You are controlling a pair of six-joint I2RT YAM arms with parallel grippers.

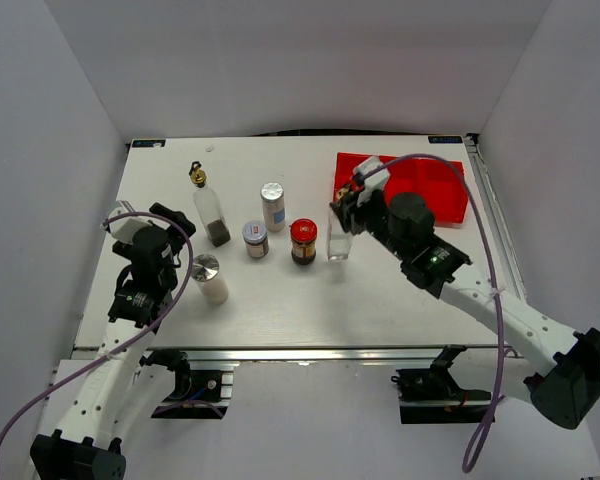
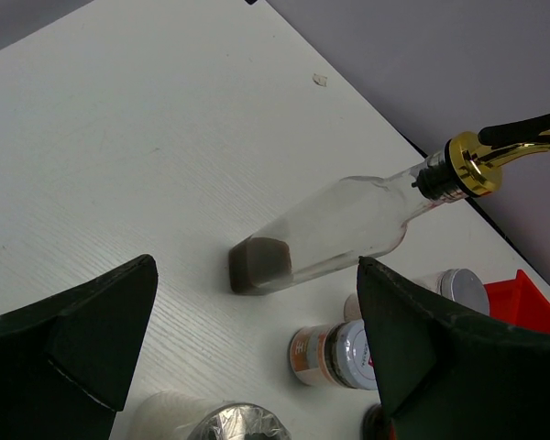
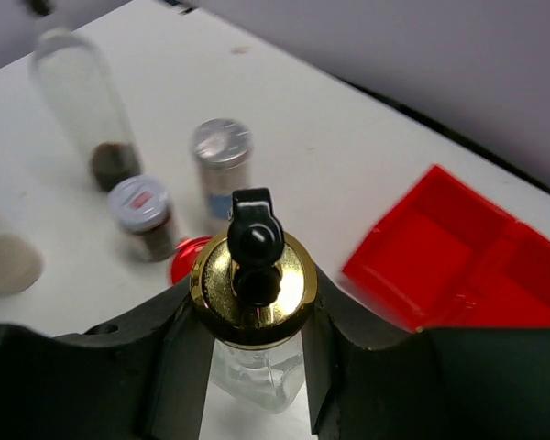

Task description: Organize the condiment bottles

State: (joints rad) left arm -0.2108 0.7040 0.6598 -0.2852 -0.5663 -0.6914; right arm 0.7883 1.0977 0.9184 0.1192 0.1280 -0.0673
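My right gripper carries the clear bottle outward next, turning toward the back wall. Then it brings it down into the tray's section nearest the jars (image 3: pixel 429 249), which stands empty.
Five condiment bottles stand free on the white table. They are a tall clear bottle with a gold pourer (image 1: pixel 210 210), a silver-capped white shaker (image 1: pixel 272 205), a silver-lidded jar (image 1: pixel 255 239), a red-lidded dark jar (image 1: pixel 303 242) and a second white shaker (image 1: pixel 210 279). My right gripper (image 1: pixel 348 208) is shut on the neck of the second clear bottle (image 1: pixel 339 243), just right of the red-lidded jar. The right wrist view shows its gold pourer (image 3: pixel 254 284) between my fingers (image 3: pixel 179 353). My left gripper (image 1: pixel 166 218) is open and empty, left of the first bottle (image 2: pixel 348 220).
A red three-compartment tray (image 1: pixel 420 190) sits at the back right, just behind my right gripper; it also shows in the right wrist view (image 3: pixel 458 247). Grey walls close in the table on three sides. The silver-lidded jar (image 2: pixel 344 353) and near shaker (image 2: pixel 225 423) lie close to my left fingers.
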